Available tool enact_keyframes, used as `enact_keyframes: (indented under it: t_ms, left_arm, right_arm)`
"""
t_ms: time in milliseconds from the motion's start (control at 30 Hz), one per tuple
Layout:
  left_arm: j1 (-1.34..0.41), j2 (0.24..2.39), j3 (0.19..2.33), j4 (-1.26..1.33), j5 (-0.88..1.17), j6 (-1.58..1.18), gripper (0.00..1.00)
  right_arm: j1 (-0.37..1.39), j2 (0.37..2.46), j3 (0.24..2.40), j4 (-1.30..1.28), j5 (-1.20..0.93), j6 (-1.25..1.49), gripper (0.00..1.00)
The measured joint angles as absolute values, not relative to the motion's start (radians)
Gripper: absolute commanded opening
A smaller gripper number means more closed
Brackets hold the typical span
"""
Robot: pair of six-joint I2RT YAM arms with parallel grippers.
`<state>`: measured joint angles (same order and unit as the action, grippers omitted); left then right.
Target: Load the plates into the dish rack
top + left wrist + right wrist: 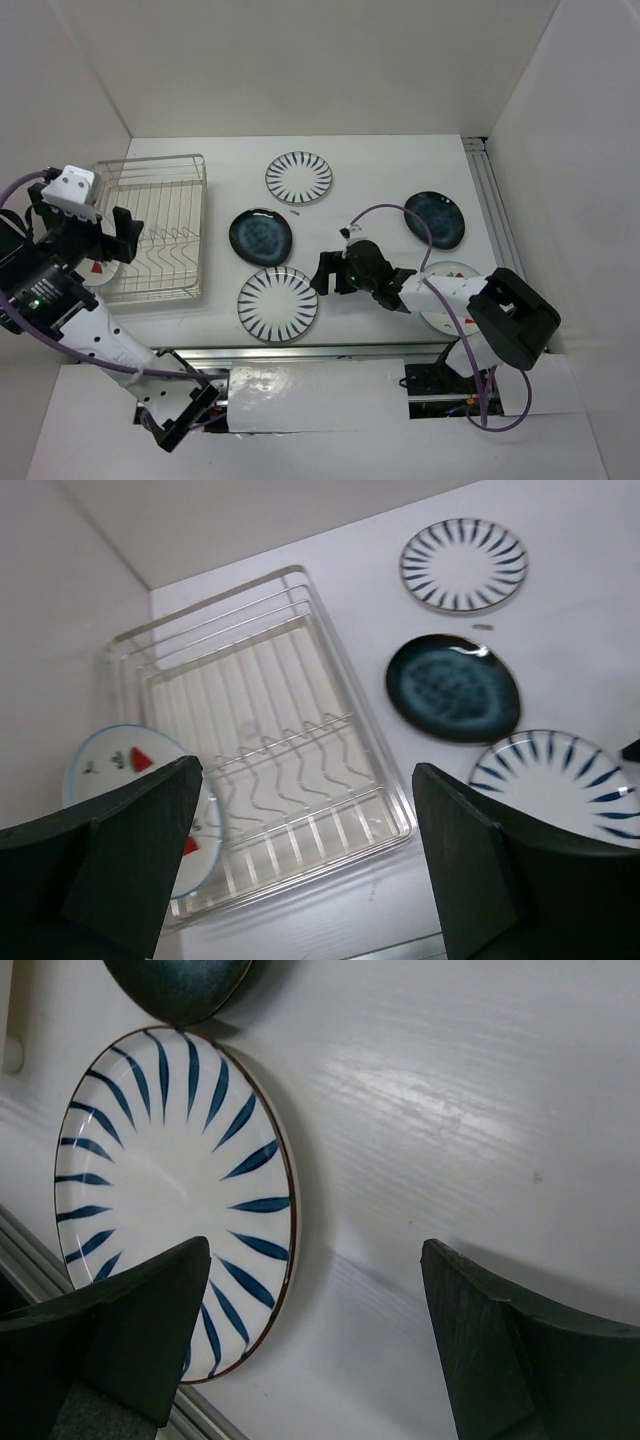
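The brown rim of the near striped plate is still below and beyond my open fingers, so next I should move my right gripper down and toward the plate to close on its brown rim (317,291) (294,1235).
The wire dish rack (155,228) (262,742) sits at the table's left. A watermelon-print plate (100,272) (120,770) rests at its near-left corner, overlapping the rack's wall. My left gripper (100,238) (305,880) hovers over that corner, open and empty. Two striped plates (298,177) (277,304) and two dark blue plates (260,237) (434,219) lie flat on the table. A second watermelon plate (452,272) is partly hidden under my right arm. My right gripper (325,272) (315,1350) is open beside the near striped plate (170,1190), one finger over its rim.
White walls enclose the table on the left, back and right. A metal rail (495,215) runs along the right side, and another along the near edge (300,352). A purple cable (385,212) loops over the right arm.
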<state>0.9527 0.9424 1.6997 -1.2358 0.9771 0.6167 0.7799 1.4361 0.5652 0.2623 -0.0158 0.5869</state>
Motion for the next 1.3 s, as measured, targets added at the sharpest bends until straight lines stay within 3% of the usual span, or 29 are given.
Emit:
enact_keyframes:
  t_ms: [167, 300, 400, 567, 667, 800, 933, 1067, 1300]
  left_arm:
    - [0.950, 0.979, 1.646, -1.234, 1.037, 0.503, 0.96]
    - [0.950, 1.116, 1.641, -1.200, 1.054, 0.434, 0.94]
    - [0.945, 1.202, 1.600, -1.156, 1.057, 0.401, 0.94]
    - [0.873, 1.193, 1.504, -1.031, 1.038, 0.286, 0.96]
    - [0.845, 1.162, 1.485, -0.952, 1.040, 0.220, 0.96]
    - [0.819, 1.154, 1.459, -0.874, 1.044, 0.148, 0.95]
    - [0.668, 1.164, 1.394, -0.824, 0.957, 0.103, 0.94]
    - [0.472, 1.155, 1.339, -0.771, 0.805, 0.057, 0.94]
    - [0.113, 1.157, 1.319, -0.710, 0.553, 0.010, 0.94]
  right_arm:
    - [0.836, 1.491, 0.563, 0.289, -0.014, 0.598, 0.91]
    - [0.865, 1.520, 0.566, 0.311, -0.002, 0.609, 0.84]
    - [0.872, 1.535, 0.567, 0.330, 0.008, 0.616, 0.77]
    - [0.877, 1.559, 0.568, 0.357, 0.017, 0.635, 0.57]
    - [0.888, 1.577, 0.568, 0.379, 0.027, 0.653, 0.56]
    - [0.914, 1.609, 0.567, 0.427, 0.046, 0.680, 0.46]
    - [0.934, 1.632, 0.568, 0.453, 0.083, 0.702, 0.27]
    - [0.947, 1.637, 0.570, 0.449, 0.130, 0.743, 0.00]
    - [0.966, 1.608, 0.566, 0.403, 0.186, 0.790, 0.00]
